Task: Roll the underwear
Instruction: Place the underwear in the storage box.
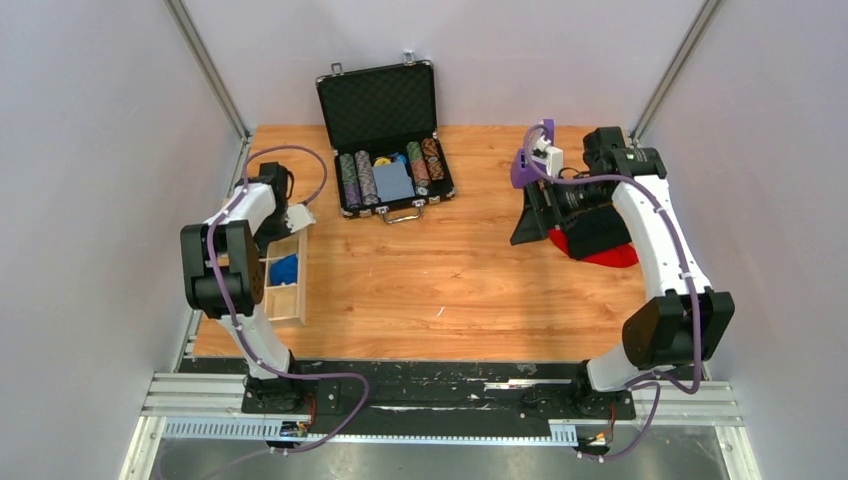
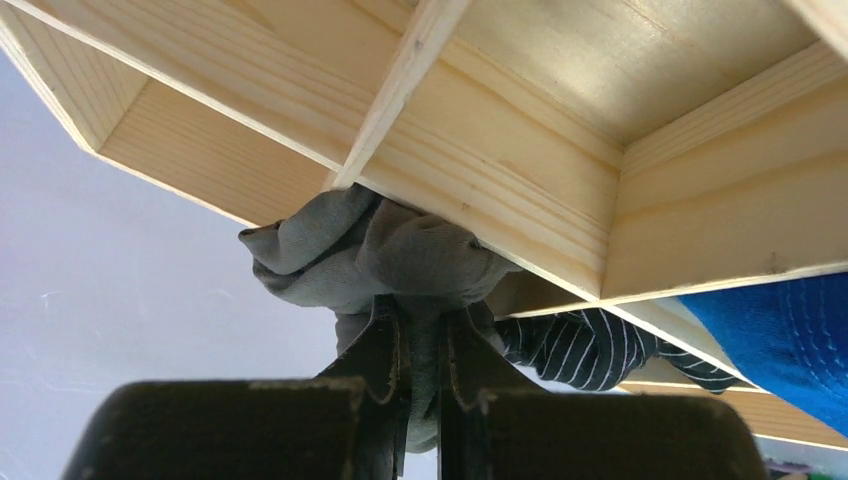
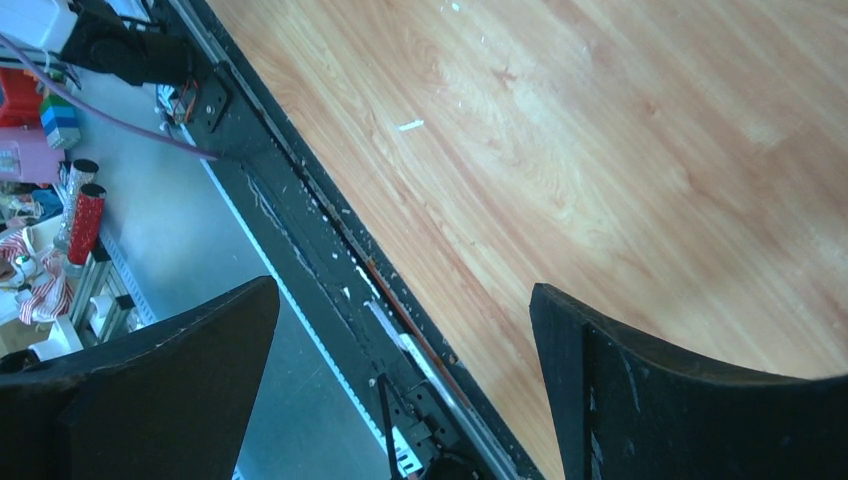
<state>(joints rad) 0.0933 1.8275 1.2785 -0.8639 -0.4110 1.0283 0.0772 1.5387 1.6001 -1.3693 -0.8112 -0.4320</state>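
My left gripper lowers next, presses the underwear (image 2: 400, 250) down into the box's section beside the striped cloth and releases it. The underwear still overlaps the divider.
In the left wrist view, the underwear (image 2: 400, 250) is a grey bunched cloth pressed against the divider of a light wooden box (image 2: 560, 200). My left gripper (image 2: 425, 345) is shut on it, with a fold of the cloth pinched between the jaws. In the top view the left gripper (image 1: 287, 228) is at the far end of the wooden box (image 1: 290, 300) on the table's left edge, and the underwear is hidden there. My right gripper (image 3: 403, 290) is wide open and empty. In the top view it (image 1: 555, 222) hovers at the far right above a red garment (image 1: 612, 256).
The box also holds a blue cloth (image 2: 780, 340) (image 1: 284, 268) and a dark striped cloth (image 2: 590, 345). An open black poker-chip case (image 1: 385, 125) stands at the back centre. A black garment (image 1: 600, 232) lies on the red one. The right wrist view shows the table's near edge (image 3: 400, 310).
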